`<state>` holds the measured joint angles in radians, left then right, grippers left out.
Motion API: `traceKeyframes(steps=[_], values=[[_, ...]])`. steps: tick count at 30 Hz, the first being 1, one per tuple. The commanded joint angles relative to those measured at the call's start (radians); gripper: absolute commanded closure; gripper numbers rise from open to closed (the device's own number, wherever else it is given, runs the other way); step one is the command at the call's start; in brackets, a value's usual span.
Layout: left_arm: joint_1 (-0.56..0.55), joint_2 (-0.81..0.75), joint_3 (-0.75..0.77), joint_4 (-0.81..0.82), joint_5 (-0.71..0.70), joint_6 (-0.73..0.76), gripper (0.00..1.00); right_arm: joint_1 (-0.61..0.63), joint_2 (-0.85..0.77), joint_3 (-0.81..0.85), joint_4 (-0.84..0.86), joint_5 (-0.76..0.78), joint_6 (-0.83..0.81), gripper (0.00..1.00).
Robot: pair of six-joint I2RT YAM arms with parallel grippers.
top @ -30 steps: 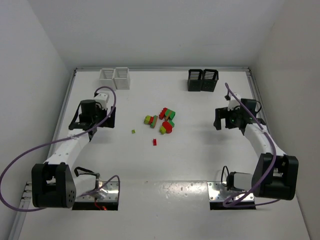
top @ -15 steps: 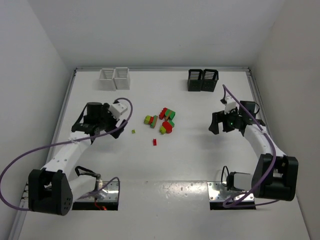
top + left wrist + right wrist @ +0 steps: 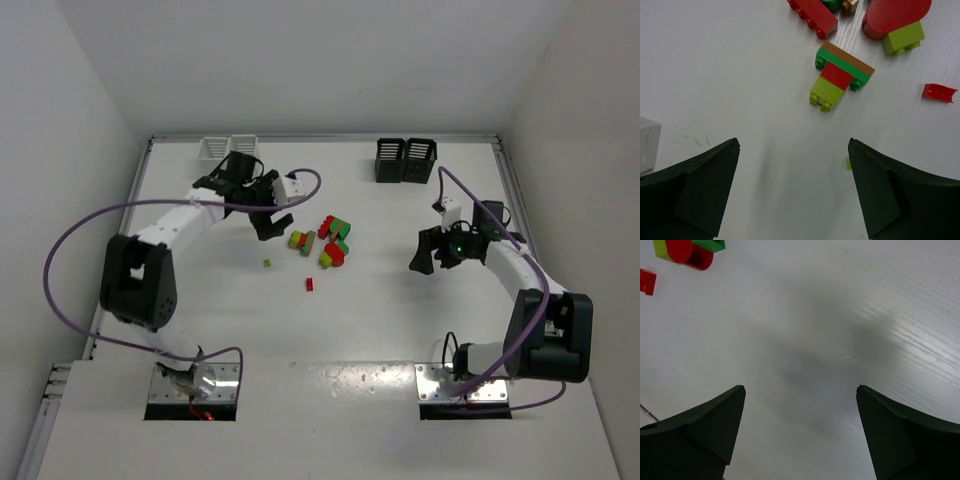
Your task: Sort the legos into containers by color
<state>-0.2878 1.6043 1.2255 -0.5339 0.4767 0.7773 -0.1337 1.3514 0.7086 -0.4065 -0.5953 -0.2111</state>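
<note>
Next, my left gripper will descend to its right in the top view and turn to straddle the lego chunk's yellow-green end (image 3: 295, 239) (image 3: 826, 92), which lies at an angle below it.
The legos lie mid-table in a loose cluster (image 3: 328, 240) of red, green and yellow-green pieces. A tiny yellow-green single (image 3: 266, 263) and a small red piece (image 3: 309, 284) lie nearer to me. My left gripper (image 3: 271, 214) hangs open just left of the cluster. Its wrist view shows a joined green, red and yellow-green chunk (image 3: 840, 75) ahead of the open left gripper (image 3: 792, 145), with nothing between the fingers. My right gripper (image 3: 421, 257) is open over bare table right of the cluster. In the right wrist view, the right gripper (image 3: 800, 387) has a red round piece (image 3: 687, 252) far up left.
Two white slatted containers (image 3: 216, 149) stand at the back left, partly hidden by my left arm. Two black ones (image 3: 407, 160) stand at the back right. Purple cables loop from both arms. White walls close in the table.
My left arm has swung from the left side forward and right, up to the lego cluster. My right gripper has drifted a little left and nearer. Both grippers stay open.
</note>
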Motion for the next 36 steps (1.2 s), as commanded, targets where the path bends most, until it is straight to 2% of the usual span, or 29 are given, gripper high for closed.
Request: traceKeyframes(steps=[1, 5, 8, 13, 15, 25, 36], values=[[-0.007, 0.117, 0.11, -0.132, 0.063, 0.017, 0.04, 0.006, 0.0, 0.043, -0.009, -0.058, -0.042, 0.07], [-0.021, 0.147, 0.143, -0.144, 0.103, 0.063, 0.02, 0.006, 0.009, 0.043, -0.009, -0.049, -0.051, 0.07], [-0.036, 0.158, 0.143, -0.21, 0.14, 0.196, 0.03, 0.006, 0.02, 0.043, -0.009, -0.049, -0.051, 0.07], [-0.036, 0.167, 0.101, -0.21, 0.229, 0.42, 0.09, 0.006, 0.051, 0.054, -0.009, -0.067, -0.051, 0.07], [-0.036, 0.186, 0.092, -0.21, 0.229, 0.454, 0.09, 0.006, 0.061, 0.054, -0.018, -0.067, -0.051, 0.07], [-0.065, 0.315, 0.167, -0.196, 0.194, 0.479, 0.19, 0.006, 0.052, 0.054, -0.018, -0.086, -0.051, 0.07], [-0.065, 0.342, 0.167, -0.084, 0.151, 0.447, 0.2, 0.006, 0.052, 0.054, -0.018, -0.104, -0.051, 0.07]])
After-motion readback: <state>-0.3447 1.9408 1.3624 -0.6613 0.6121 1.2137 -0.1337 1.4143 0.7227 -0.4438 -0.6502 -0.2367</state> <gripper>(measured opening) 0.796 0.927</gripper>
